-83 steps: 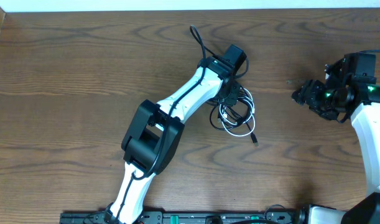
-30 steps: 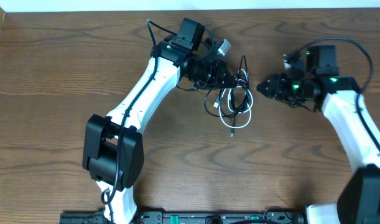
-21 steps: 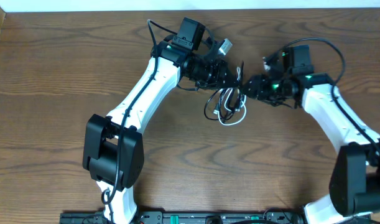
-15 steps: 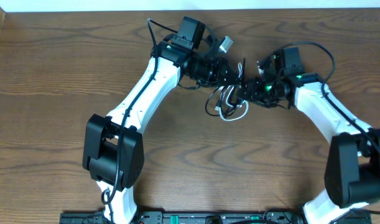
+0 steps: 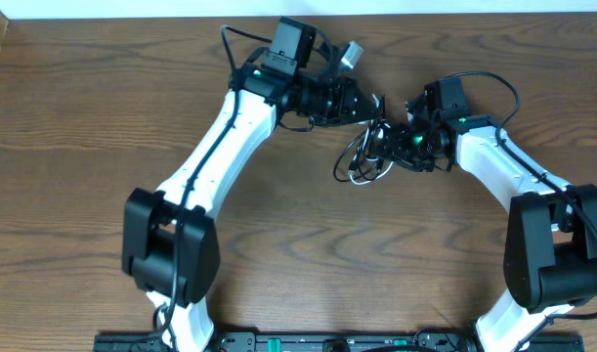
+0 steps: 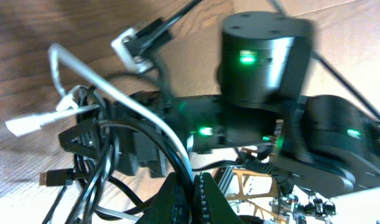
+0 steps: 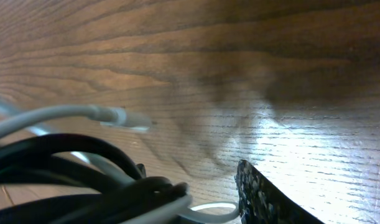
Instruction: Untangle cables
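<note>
The tangled bundle (image 5: 363, 162) (image 6: 95, 169) hangs below my left gripper, beside my right gripper. My left gripper should next pull up and to the left in the overhead view while still closed, and the strands will slip out of its fingers.
The white cable (image 5: 362, 172) and the black cable (image 5: 348, 156) hang as one tangled bundle above the table centre. My left gripper (image 5: 364, 106) is shut on strands of both; the left wrist view shows the jaws (image 6: 193, 190) pinching a black strand (image 6: 109, 168) and a white one (image 6: 84, 68). My right gripper (image 5: 390, 142) reaches into the bundle from the right. In the right wrist view its jaws (image 7: 190, 190) are apart with black loops (image 7: 53, 152) and white cable (image 7: 65, 115) lying between them. A white plug end (image 7: 124, 118) sticks out free.
The bare wooden table (image 5: 93, 117) lies all round. The right arm's wrist (image 6: 264, 68) fills the left wrist view close behind the bundle. Both arms' thick black wires (image 5: 474, 78) arc near the wrists. The table's far edge (image 5: 132, 18) runs just behind the left wrist.
The left gripper lifted the bundle almost straight up. The right arm swung in from the far right and pushed its jaws into the bundle.
</note>
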Controlling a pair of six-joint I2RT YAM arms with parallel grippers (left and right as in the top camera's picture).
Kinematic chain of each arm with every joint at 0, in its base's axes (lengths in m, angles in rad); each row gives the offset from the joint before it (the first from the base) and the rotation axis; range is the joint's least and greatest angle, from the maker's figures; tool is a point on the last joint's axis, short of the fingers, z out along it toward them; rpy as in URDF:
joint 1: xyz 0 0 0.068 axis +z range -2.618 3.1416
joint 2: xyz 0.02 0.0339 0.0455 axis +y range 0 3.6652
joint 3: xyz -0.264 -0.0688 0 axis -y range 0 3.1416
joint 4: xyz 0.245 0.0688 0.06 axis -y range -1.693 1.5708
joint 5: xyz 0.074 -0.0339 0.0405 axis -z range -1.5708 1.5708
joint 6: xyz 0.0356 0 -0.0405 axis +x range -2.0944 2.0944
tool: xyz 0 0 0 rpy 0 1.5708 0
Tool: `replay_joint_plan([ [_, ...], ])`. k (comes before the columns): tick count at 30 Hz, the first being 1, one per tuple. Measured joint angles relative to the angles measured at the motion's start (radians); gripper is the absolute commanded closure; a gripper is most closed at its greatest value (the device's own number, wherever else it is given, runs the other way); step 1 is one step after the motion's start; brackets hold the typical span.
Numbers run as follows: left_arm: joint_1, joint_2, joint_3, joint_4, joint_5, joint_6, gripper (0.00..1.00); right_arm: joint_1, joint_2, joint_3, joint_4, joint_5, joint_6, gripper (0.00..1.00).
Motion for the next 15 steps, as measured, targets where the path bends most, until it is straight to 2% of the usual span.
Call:
replay_joint_plan([
  [15,0.149,-0.230,-0.003,0.042,0.034,-0.040,0.93,-0.022,0.005,0.006,-0.065,0.086,0.006,0.59],
])
